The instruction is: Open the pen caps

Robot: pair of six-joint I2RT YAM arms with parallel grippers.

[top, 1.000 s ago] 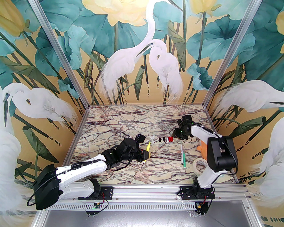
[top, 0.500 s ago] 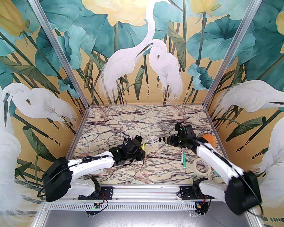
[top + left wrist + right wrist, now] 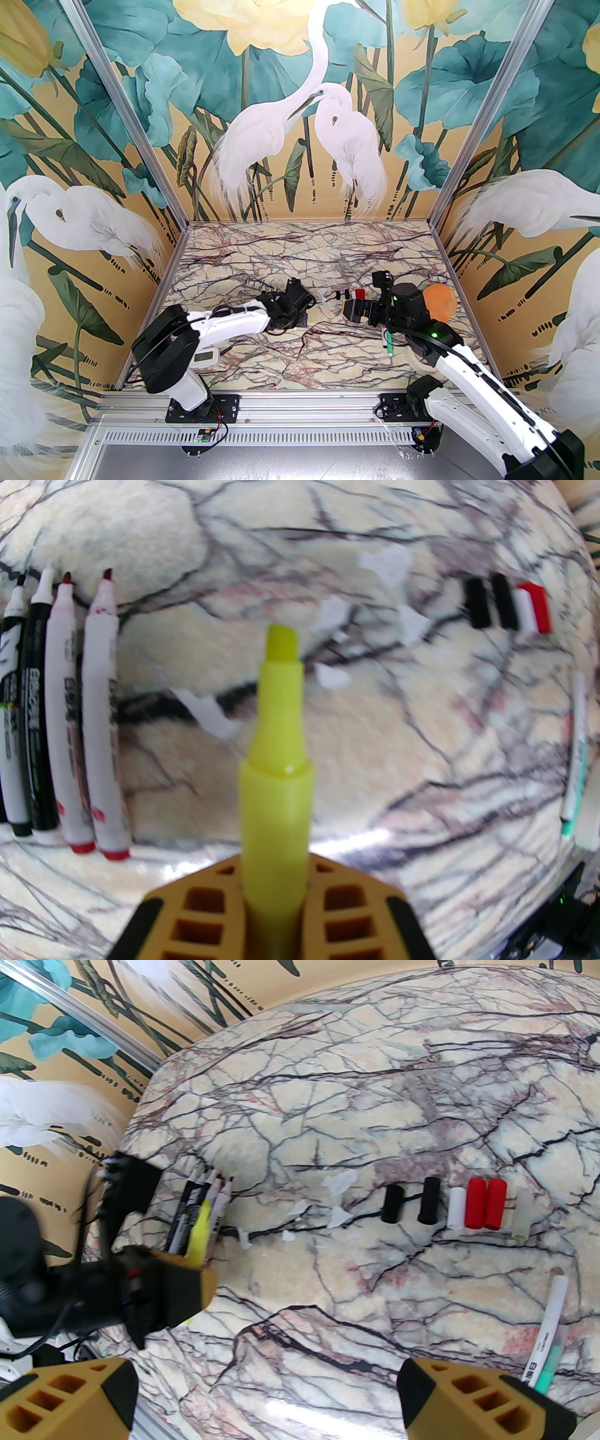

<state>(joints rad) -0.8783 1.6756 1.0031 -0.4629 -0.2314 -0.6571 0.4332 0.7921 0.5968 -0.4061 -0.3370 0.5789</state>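
My left gripper should lower toward the uncapped markers and release the yellow highlighter (image 3: 276,742) beside them on the bare marble, as that free part is below the gripper.
The pen caps (image 3: 457,1206) lie loose in a row on the marble: two black, one white, two red and a translucent one; they also show as caps (image 3: 349,294) and caps (image 3: 508,603). My left gripper (image 3: 274,892) is shut on an uncapped yellow highlighter (image 3: 276,742), close beside several uncapped markers (image 3: 61,714). From the right wrist that left gripper (image 3: 187,1278) sits at the left. My right gripper (image 3: 281,1396) hangs open above the table, near side of the caps, holding nothing. From above, the left gripper (image 3: 295,309) and right gripper (image 3: 349,310) face each other.
A white pen (image 3: 548,1330) and a green pen lie side by side right of the caps. A cream tape roll (image 3: 415,358) sits partly under the right arm, an orange lump (image 3: 439,302) behind it. White paper scraps (image 3: 340,1182) dot the centre. A small white device (image 3: 206,356) lies near left.
My right gripper has opened and drawn back from the caps toward the near side. My left arm has carried the yellow highlighter farther back and left, toward the uncapped markers.
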